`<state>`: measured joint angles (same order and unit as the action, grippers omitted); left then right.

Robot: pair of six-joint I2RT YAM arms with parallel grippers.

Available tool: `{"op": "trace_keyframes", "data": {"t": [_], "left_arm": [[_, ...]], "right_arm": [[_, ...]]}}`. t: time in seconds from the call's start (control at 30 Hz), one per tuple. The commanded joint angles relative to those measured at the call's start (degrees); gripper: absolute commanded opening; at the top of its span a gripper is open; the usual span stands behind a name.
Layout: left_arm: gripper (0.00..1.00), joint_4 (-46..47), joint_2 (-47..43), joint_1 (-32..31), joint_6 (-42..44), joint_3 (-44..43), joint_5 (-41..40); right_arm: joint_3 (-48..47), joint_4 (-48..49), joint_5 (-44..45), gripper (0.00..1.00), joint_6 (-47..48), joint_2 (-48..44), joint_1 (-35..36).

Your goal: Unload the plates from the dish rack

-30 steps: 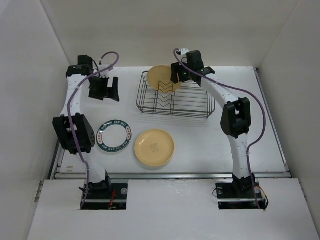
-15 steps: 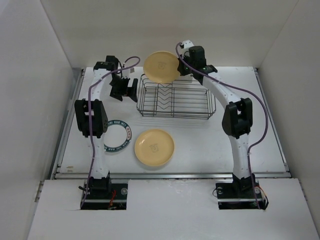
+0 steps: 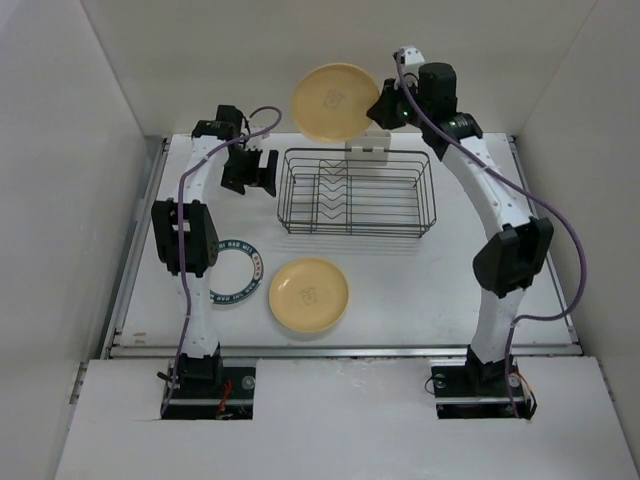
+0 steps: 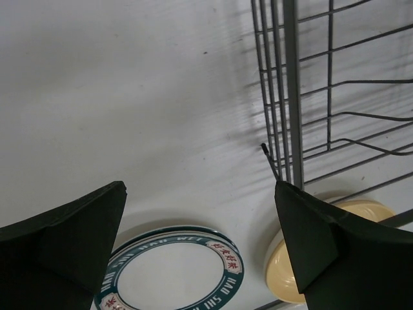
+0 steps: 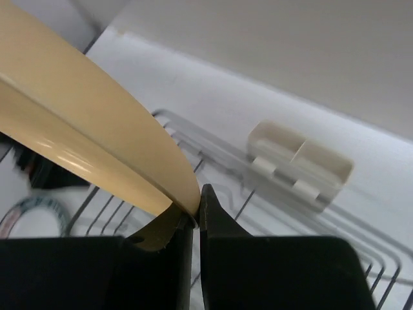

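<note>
The plate in my right gripper will go back across the rack (image 3: 431,192) next, toward the cream-yellow plate in front. I will then lower it over that one's far rim (image 3: 307,265).
My right gripper (image 3: 384,108) is shut on the rim of a yellow-orange plate (image 3: 335,100), holding it on edge high above the far left corner of the dish rack (image 3: 431,192). In the right wrist view the plate (image 5: 97,129) is pinched at the right gripper (image 5: 197,201). No plates stand in the rack's dividers. A green-rimmed plate (image 3: 238,275) and a cream-yellow plate (image 3: 309,293) lie flat on the table in front of the rack. My left gripper (image 3: 250,172) hangs open just left of the rack, holding nothing.
A small white block (image 3: 367,147) is clipped on the rack's far side, also seen in the right wrist view (image 5: 300,165). Looking down, the left wrist view shows the rack's wire wall (image 4: 290,97), the green-rimmed plate (image 4: 171,274) and the cream-yellow plate (image 4: 279,268). White walls enclose the table.
My right gripper closed on the yellow-orange plate and lifted it up out of the rack. My left arm swung in from the far left to the rack's left end.
</note>
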<state>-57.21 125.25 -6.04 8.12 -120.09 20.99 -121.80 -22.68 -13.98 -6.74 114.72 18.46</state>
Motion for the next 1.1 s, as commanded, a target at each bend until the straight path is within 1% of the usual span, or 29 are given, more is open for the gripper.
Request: {"op": "trace_keyframes", "data": {"t": [0.0, 0.07, 0.1, 0.17, 0.2, 0.27, 0.3, 0.33, 0.53, 0.57, 0.6, 0.63, 0.73, 0.77, 0.83, 0.87, 0.93, 0.97, 1.07], "left_arm": [[1.0, 1.05, -6.34, 1.12, -1.0, -0.22, -6.13], [1.0, 0.35, -8.08, 3.91, -2.92, -0.76, -6.14], [1.0, -0.35, -8.09, 5.07, -2.93, -1.28, -6.14], [1.0, -0.88, -10.28, 7.26, -3.81, -1.28, -6.14], [1.0, -0.89, -11.07, 9.45, -3.81, -0.76, -6.14], [1.0, -1.59, -13.79, 12.61, -3.81, 0.64, -6.14], [1.0, -2.2, -14.68, 12.64, -3.2, 0.65, -6.14], [1.0, -2.99, -15.64, 14.64, -3.2, 1.61, -6.14], [1.0, -4.83, -23.72, 21.24, -0.47, 8.64, -4.56], [1.0, -4.84, -24.61, 21.25, 0.31, 9.6, -4.56], [1.0, -4.84, -25.57, 22.03, 0.32, 10.66, -4.56], [1.0, -4.84, -27.32, 22.04, 1.71, 12.67, -4.56], [1.0, -5.37, -29.71, 22.65, 2.6, 16.36, -4.56], [1.0, -5.37, -31.11, 22.65, 3.3, 17.08, -5.08], [1.0, -5.37, -32.35, 22.65, 3.92, 18.4, -5.09], [1.0, -5.37, -32.96, 22.65, 3.92, 19.53, -5.09], [1.0, -5.37, -33.84, 22.65, 4.44, 20.33, -5.09], [1.0, -5.37, -34.54, 22.65, 4.45, 20.86, -5.09], [1.0, -5.37, -35.6, 22.65, 4.45, 21.48, -5.09]], "right_arm": [[7.51, -9.48, -21.51, 0.0, 1.55, -5.54, 0.87], [13.4, -11.16, -22.58, 0.0, 2.17, -7.92, 2.54], [19.69, -11.16, -23.19, 0.0, 2.17, -9.15, 4.98], [24.39, -11.16, -23.73, 0.0, 3.48, -12.4, 7.89], [27.2, -12.03, -21.99, 0.0, 3.49, -13.02, 10.61], [29.07, -14.75, -19.87, 0.0, 4.11, -13.73, 13.0], [29.77, -14.76, -18.9, 0.0, 4.72, -13.73, 13.79], [31.17, -16.16, -17.15, 0.0, 4.72, -13.73, 15.1], [33.73, -18.54, -13.45, 0.0, 4.11, -11.1, 18.45], [34.25, -19.24, -12.57, 0.02, 4.11, -11.09, 18.46], [34.26, -19.86, -11.61, 0.07, 4.11, -10.05, 19.24], [34.26, -20.47, -10.64, 0.17, 4.11, -9.52, 19.25], [34.26, -22.85, -7.48, 0.32, 3.58, -7.76, 20.83], [34.26, -23.63, -6.34, 0.47, 3.58, -7.75, 21.53], [35.4, -24.42, -4.4, 0.56, 3.58, -7.75, 22.23], [35.4, -24.43, -3.78, 0.72, 3.58, -7.75, 22.24], [36.1, -25.05, -1.68, 0.78, 3.58, -8.62, 22.76], [36.63, -25.05, -0.8, 0.8, 3.06, -9.24, 22.76], [38.12, -22.77, -0.17, 0.8, 2.26, -12.32, 23.29]]}}
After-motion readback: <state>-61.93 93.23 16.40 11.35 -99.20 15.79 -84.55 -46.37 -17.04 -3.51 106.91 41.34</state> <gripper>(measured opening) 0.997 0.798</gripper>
